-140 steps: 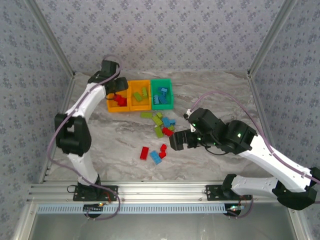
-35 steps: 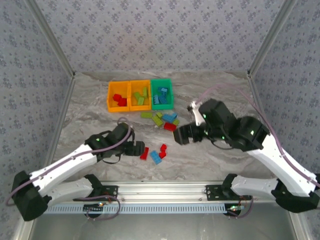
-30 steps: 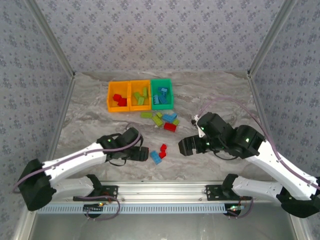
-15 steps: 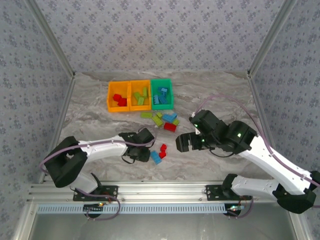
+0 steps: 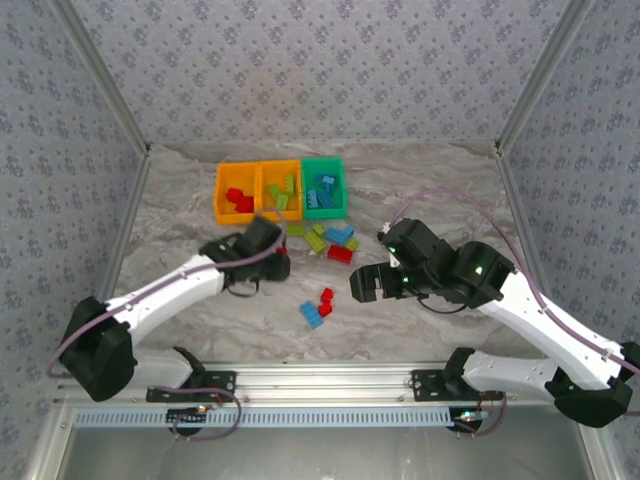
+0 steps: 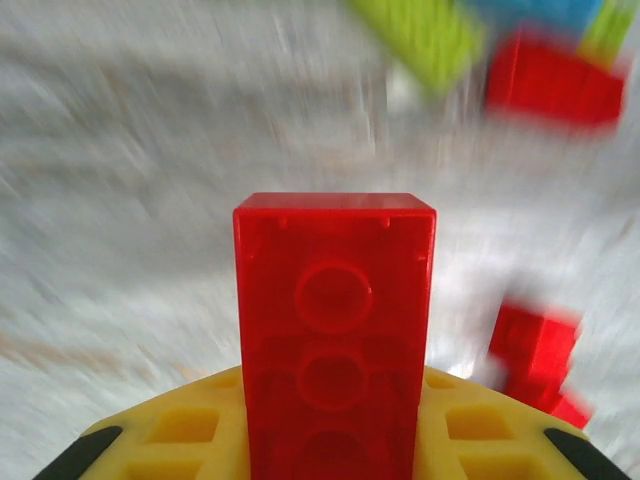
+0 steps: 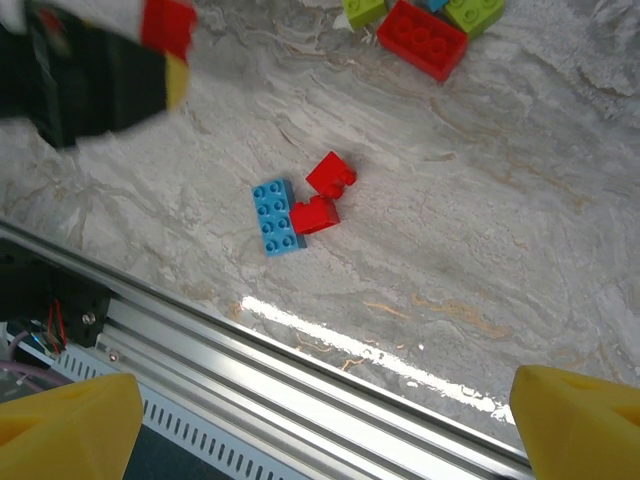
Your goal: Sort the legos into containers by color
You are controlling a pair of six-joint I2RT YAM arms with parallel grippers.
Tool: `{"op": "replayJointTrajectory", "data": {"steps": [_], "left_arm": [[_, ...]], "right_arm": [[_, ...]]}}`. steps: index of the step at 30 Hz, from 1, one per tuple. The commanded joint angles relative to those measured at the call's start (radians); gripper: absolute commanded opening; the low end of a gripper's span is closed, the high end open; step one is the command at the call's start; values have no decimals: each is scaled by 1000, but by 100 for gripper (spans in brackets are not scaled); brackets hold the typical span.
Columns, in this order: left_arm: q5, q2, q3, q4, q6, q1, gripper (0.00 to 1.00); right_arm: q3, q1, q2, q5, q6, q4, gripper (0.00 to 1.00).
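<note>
My left gripper will next carry the red lego outward over the orange bin with red legos and let go of it there, because that bin already holds its color.
My left gripper (image 5: 272, 258) is shut on a red lego (image 6: 335, 330), which stands upright between its yellow pads (image 6: 180, 435). It hangs just below the containers: two orange bins (image 5: 237, 194) (image 5: 279, 190) and a green bin (image 5: 324, 187), each holding legos. My right gripper (image 5: 365, 283) is open and holds nothing. It hovers right of a blue lego (image 7: 275, 217) and two small red legos (image 7: 331, 172) (image 7: 315, 213) lying loose on the table. A cluster of green, blue and red legos (image 5: 330, 240) lies below the green bin.
The marble table (image 5: 440, 200) has bare room at right and at far left. A metal rail (image 7: 300, 350) runs along the near edge. Patterned walls close in the sides and back.
My left gripper closed on the red lego near the front of the table, then carried it up and back toward the bins. My right arm drifted slightly right and now holds still.
</note>
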Motion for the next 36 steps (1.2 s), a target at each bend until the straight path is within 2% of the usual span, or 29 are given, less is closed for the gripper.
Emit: {"op": "replayJointTrajectory", "data": {"steps": [1, 6, 11, 15, 20, 25, 29, 31, 36], "left_arm": [[-27, 38, 132, 2, 114, 142, 20], [-22, 280, 370, 11, 196, 309, 20], [31, 522, 600, 10, 196, 417, 21], [44, 670, 791, -51, 198, 468, 35], [77, 715, 910, -108, 215, 489, 45], [114, 596, 852, -109, 208, 486, 51], [169, 370, 703, -67, 185, 454, 51], [180, 243, 624, -63, 199, 403, 50], [140, -92, 372, -64, 329, 159, 49]], "right_arm": [[5, -15, -27, 31, 9, -15, 97], [10, -23, -48, 47, 14, -42, 97], [1, -24, -91, 56, 33, -57, 97], [15, -25, -105, 65, 41, -85, 97], [12, -25, -116, 76, 51, -95, 97], [-3, -26, -106, 74, 55, -62, 97], [-13, -26, -76, 80, 52, -17, 98], [-20, -28, -54, 92, 55, 4, 98], [-49, -36, 31, 74, 52, 117, 98]]}}
